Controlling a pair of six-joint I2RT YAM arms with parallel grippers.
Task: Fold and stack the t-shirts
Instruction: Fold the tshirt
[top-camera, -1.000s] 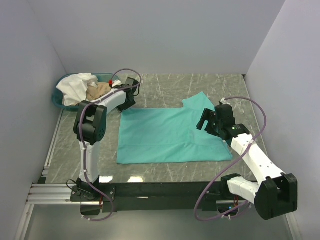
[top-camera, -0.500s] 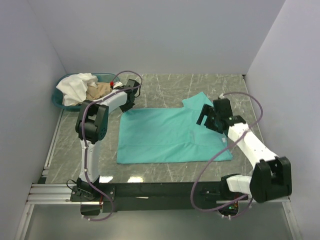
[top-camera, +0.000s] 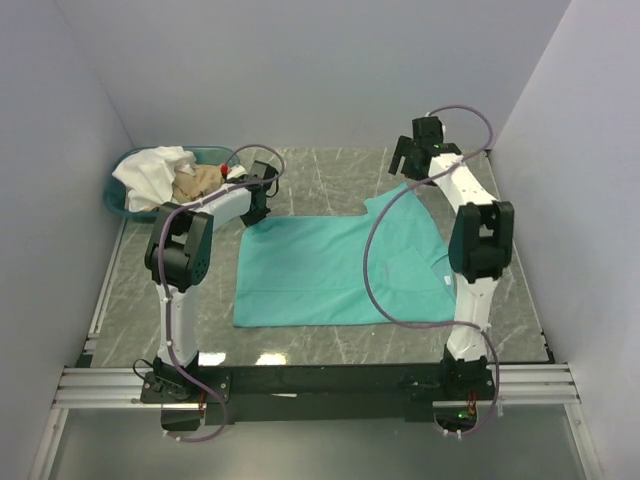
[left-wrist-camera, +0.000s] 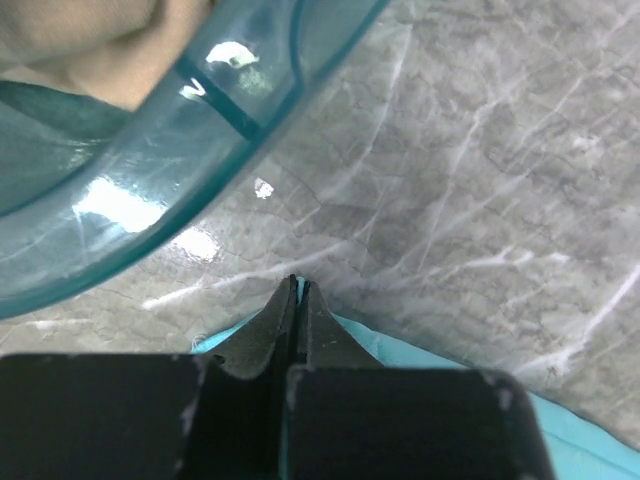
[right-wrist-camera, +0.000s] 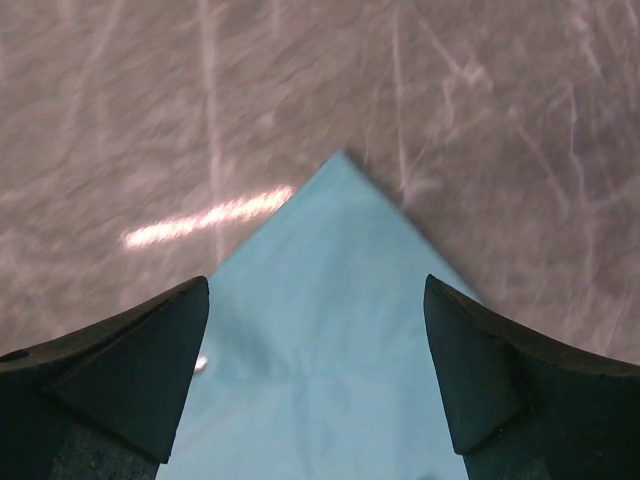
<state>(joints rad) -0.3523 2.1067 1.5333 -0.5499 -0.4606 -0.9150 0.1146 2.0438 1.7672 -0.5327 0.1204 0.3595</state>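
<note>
The pointed sleeve tip (top-camera: 404, 188) (right-wrist-camera: 332, 200) lies flat below my right gripper, between its open fingers. My right gripper will next lower them to the tabletop and close on the teal cloth.
A teal-green t-shirt (top-camera: 330, 270) lies spread flat on the marble table. My left gripper (top-camera: 254, 214) is at its far left corner, next to the basket. Its jaws are shut, with a sliver of teal cloth (left-wrist-camera: 298, 291) pinched between the tips of the left gripper (left-wrist-camera: 298, 300). My right gripper (top-camera: 404, 166) hangs open at the back right, over the pointed tip of the shirt's sleeve (right-wrist-camera: 335, 230). The fingers of the right gripper (right-wrist-camera: 315, 290) straddle that tip without touching it. A white t-shirt (top-camera: 150, 170) and a tan t-shirt (top-camera: 196, 181) lie crumpled in the basket.
The shallow teal basket (top-camera: 113, 200) stands at the back left corner, its rim (left-wrist-camera: 210, 110) very close to my left fingers. Grey walls enclose the table on three sides. A black rail runs along the near edge (top-camera: 320, 380).
My left gripper has shut on the teal shirt's far left corner. My right arm has swung from the shirt's right side to the back, over the sleeve tip, still open.
</note>
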